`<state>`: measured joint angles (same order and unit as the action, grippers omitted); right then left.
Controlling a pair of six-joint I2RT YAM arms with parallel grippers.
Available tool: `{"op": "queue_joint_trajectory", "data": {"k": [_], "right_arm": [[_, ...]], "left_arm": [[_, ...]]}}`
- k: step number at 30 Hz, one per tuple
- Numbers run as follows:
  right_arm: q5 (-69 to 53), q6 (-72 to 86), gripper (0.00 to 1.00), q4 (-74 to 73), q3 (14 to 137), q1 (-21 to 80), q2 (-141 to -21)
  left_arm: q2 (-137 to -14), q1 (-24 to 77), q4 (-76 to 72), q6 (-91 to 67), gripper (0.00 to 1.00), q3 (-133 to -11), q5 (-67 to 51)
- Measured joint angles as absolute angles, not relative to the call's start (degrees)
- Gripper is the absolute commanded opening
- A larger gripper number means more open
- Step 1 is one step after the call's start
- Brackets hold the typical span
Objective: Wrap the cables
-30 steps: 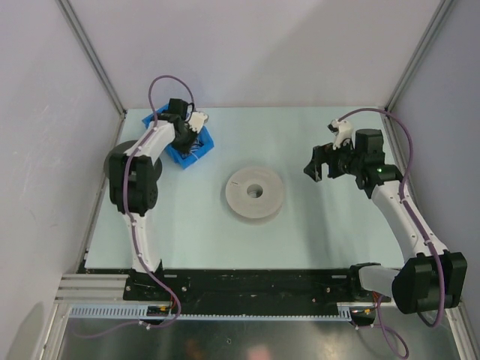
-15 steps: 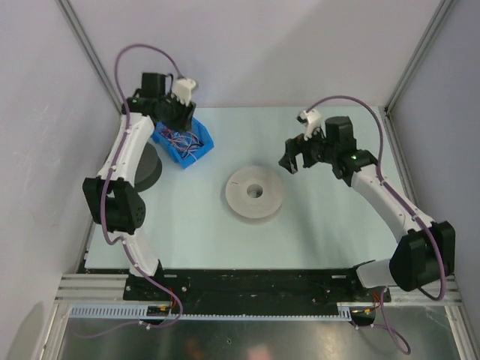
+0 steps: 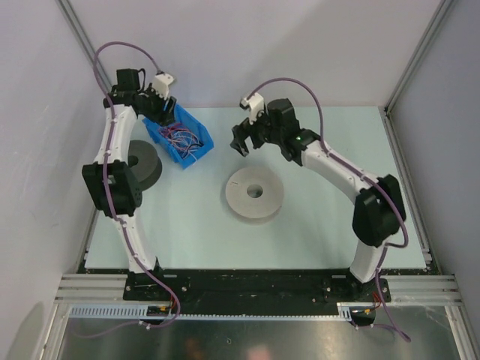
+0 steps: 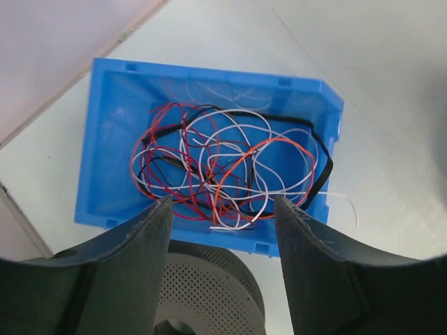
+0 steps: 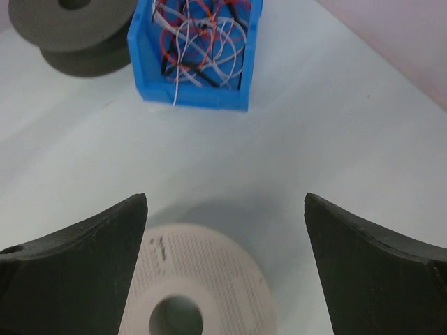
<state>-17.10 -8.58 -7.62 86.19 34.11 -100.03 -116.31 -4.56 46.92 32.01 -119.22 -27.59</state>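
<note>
I will next lower the fingers of my left gripper into the bin (image 3: pixel 196 136), then close them around the near part of the orange cable looped over the tangle.
A tangle of red, white, orange and black cables (image 4: pixel 223 167) lies in a blue bin (image 4: pixel 112 139); the top view shows the same bin (image 3: pixel 196 136) at the far left of the table. My left gripper (image 4: pixel 222 202) hovers above the bin's near edge, open, with nothing between its fingers; in the top view the left gripper (image 3: pixel 160 105) stands at the bin's far-left corner. My right gripper (image 5: pixel 225 199) is wide open and empty over the table just beyond the white spool (image 5: pixel 195 293). From above, the right gripper (image 3: pixel 244 142) hangs between the bin and the white spool (image 3: pixel 255 193).
A dark grey spool (image 3: pixel 142 163) sits left of the bin, partly behind the left arm; the same grey spool (image 4: pixel 206 286) shows below the left fingers. One white wire end (image 4: pixel 342 202) hangs over the bin's wall. Enclosure walls stand close on the left and at the back.
The left gripper has lifted out of the bin toward the far-left corner and opened. The right arm has swung left from the right side to the middle, staying open.
</note>
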Motion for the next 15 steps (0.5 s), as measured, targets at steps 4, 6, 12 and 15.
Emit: {"op": "queue_joint_trajectory", "data": {"k": [4, 6, 12, 15], "right_arm": [[-18.4, -8.6, 0.99, -7.5, 95.4, 34.3, -107.9], [-19.0, -8.5, 0.99, -7.4, 98.4, 34.3, -110.4], [-19.9, -8.6, 0.99, -7.3, 102.5, 34.7, -115.1], [-20.0, -8.7, 0.99, -7.1, 104.1, 35.0, -117.2]], "left_arm": [[-118.4, -4.6, 47.9, 39.2, 0.65, -117.8, -29.7], [-119.0, -4.5, 48.0, 42.2, 0.64, -117.7, -30.7], [-120.5, -4.3, 47.9, 49.5, 0.60, -117.4, -32.0], [-121.9, -4.2, 47.9, 52.4, 0.56, -117.1, -32.2]]}}
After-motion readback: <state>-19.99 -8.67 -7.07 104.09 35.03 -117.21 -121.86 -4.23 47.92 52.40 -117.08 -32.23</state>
